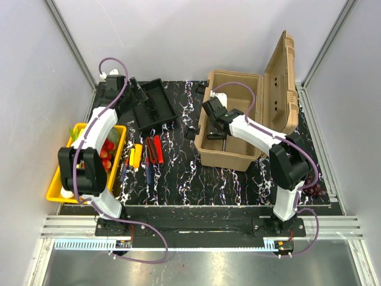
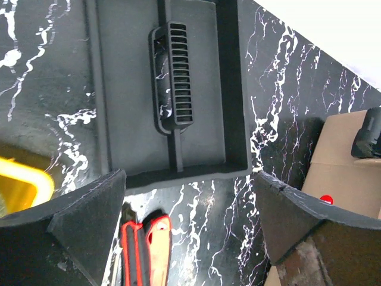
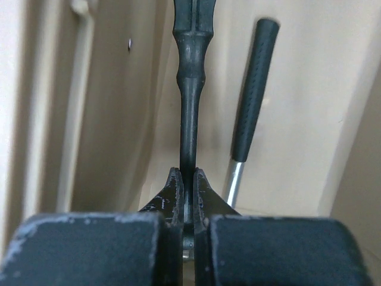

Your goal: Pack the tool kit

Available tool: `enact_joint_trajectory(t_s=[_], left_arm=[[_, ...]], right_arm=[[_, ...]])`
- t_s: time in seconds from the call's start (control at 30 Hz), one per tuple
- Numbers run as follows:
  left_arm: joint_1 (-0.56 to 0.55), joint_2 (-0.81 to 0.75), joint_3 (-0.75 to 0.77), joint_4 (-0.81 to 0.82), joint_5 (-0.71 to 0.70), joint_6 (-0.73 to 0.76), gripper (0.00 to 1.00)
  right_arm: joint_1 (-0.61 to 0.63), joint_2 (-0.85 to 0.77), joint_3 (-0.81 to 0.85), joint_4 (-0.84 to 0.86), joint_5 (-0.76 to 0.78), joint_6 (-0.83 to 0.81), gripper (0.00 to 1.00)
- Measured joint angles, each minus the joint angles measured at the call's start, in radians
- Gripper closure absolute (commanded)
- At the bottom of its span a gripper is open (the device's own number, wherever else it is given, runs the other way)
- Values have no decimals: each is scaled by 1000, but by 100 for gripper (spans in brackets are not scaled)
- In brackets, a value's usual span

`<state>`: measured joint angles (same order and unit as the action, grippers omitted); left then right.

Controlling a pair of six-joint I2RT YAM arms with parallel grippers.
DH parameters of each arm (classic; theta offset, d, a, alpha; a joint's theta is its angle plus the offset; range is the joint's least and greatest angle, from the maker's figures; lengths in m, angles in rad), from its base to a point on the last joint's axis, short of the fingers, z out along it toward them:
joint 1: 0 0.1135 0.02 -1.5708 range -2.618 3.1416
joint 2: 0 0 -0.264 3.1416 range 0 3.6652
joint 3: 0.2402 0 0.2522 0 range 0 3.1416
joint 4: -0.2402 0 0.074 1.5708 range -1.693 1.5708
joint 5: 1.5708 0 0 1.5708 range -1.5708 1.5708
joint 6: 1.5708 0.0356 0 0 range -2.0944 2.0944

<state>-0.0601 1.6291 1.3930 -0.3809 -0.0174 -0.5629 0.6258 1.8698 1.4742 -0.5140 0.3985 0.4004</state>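
The tray's ribbed centre handle stands up ahead of my left gripper's fingers, so the gripper moves over the tray and down astride it next.
The tan toolbox (image 1: 229, 156) stands open at the right of the mat, its lid (image 1: 284, 77) raised. My right gripper (image 1: 215, 126) reaches down inside it. In the right wrist view that gripper (image 3: 187, 174) is shut on a slim black tool handle (image 3: 189, 101). A second tool with a black grip and silver shaft (image 3: 253, 95) lies on the box floor beside it. The black inner tray (image 1: 153, 104) sits on the mat at back left. My left gripper (image 2: 187, 208) hovers open just before the tray (image 2: 137, 89), nothing between its fingers. Red-handled tools (image 2: 146, 250) lie below it.
A row of small hand tools (image 1: 149, 154) lies on the marbled mat left of centre. A yellow tray of vegetables (image 1: 56, 185) sits at the far left edge. A small black piece (image 1: 190, 132) lies by the toolbox's left wall.
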Motion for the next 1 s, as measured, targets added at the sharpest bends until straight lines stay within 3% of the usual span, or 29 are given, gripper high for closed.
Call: enact_joint_trajectory(t_s=[0.33, 0.5, 0.77, 1.0], left_arm=[[-24, 233, 145, 9, 48, -34, 9], [-27, 315, 202, 20, 45, -33, 9], [-32, 423, 298, 34, -13, -31, 9], [-42, 536, 396, 0, -58, -28, 14]], right_arm=[[-16, 51, -81, 42, -105, 101, 99], [-46, 96, -80, 51, -114, 132, 77], [-54, 98, -79, 61, -119, 179, 50], [-54, -34, -82, 53, -58, 200, 44]])
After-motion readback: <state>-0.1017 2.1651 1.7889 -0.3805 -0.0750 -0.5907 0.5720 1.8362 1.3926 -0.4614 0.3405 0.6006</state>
